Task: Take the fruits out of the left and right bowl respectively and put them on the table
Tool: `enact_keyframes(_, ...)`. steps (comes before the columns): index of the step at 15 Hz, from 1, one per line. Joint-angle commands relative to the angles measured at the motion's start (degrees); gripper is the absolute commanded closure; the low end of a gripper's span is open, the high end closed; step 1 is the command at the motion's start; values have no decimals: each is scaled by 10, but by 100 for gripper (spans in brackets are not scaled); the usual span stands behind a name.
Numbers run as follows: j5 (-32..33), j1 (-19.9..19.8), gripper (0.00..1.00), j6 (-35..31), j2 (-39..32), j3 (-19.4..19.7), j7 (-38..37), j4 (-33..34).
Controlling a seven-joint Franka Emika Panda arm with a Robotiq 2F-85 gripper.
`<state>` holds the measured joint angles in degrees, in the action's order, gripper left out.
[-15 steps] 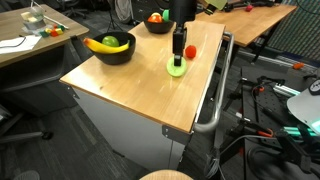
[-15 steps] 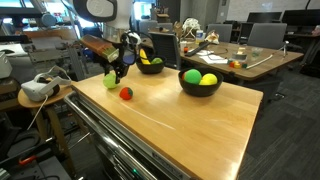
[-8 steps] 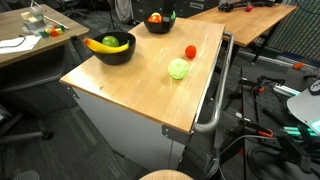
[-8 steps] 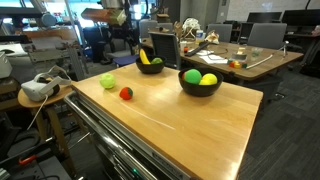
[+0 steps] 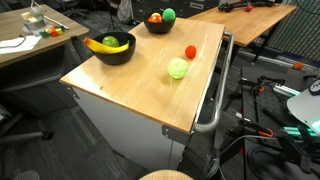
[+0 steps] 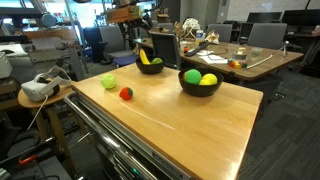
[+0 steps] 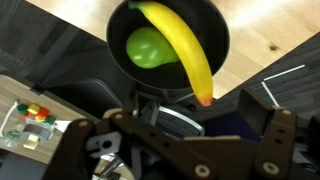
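Next, my open gripper will lower onto the upper end of the yellow banana, since that end sticks out past the banana bowl's rim, below my gripper.
A black bowl holds a yellow banana and a green fruit. The other black bowl holds a bright green ball, a yellow fruit and, seen in an exterior view, a red one. On the wooden table lie a pale green apple and a small red fruit. My gripper hangs high over the banana bowl, open and empty.
A metal tube rail runs along one side of the table. A wooden desk with papers and a clear container stands beside it, and more desks lie behind. A headset rests on a small stand near the table corner.
The gripper opened and left the pale green apple on the table beside the red fruit. It then rose and moved over the banana bowl.
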<state>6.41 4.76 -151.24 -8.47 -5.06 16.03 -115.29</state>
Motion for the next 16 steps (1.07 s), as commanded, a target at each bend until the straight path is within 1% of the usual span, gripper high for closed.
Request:
enact_keyframes(1,7,0,0,-6,-32,-4,-1,23)
enact_keyframes(3,12,2,0,-9,-85,-7,-1,64)
enact_keyframes(4,12,3,0,-9,-97,-7,0,76)
enact_keyframes(7,4,1,0,-15,-106,-14,4,85)
enact_keyframes(10,-1,2,0,2,-131,-24,16,109)
enact_keyframes(16,11,8,0,4,-186,-36,30,161)
